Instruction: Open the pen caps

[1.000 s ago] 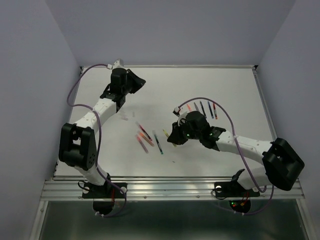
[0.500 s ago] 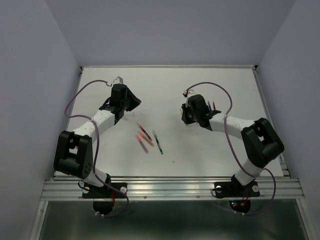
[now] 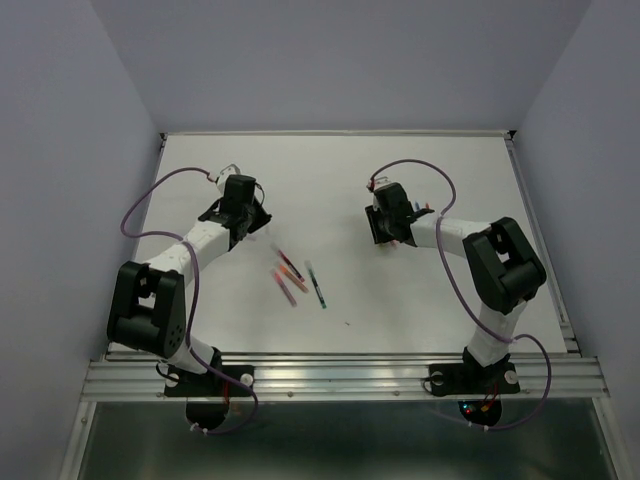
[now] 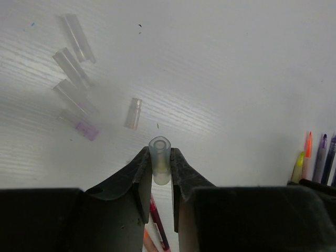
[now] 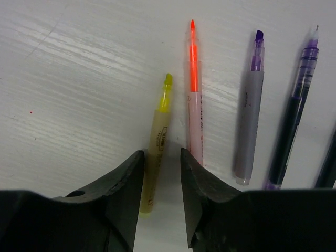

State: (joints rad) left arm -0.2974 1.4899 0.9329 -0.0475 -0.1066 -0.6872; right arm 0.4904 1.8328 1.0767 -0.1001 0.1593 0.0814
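Note:
The robot's left gripper holds the clear pen cap and will next lower it toward the gap between the short loose cap and the others.
My left gripper is shut on a clear pen cap, held upright a little above the table. Several loose clear caps lie ahead to the left, one close by. In the top view this gripper hangs at the table's left. My right gripper stands open over an uncapped yellow pen lying on the table beside its left finger. An orange pen, a purple pen and a darker purple pen lie in a row to the right, all uncapped.
A few capped pens, red and orange and a green one, lie in the middle of the white table. A red pen shows below my left jaws. Purple cables loop over both arms.
The right arm swung from the table's middle back to the row of pens at the right, and its jaws opened, leaving the yellow pen lying there. The left gripper came nearer, cap still held.

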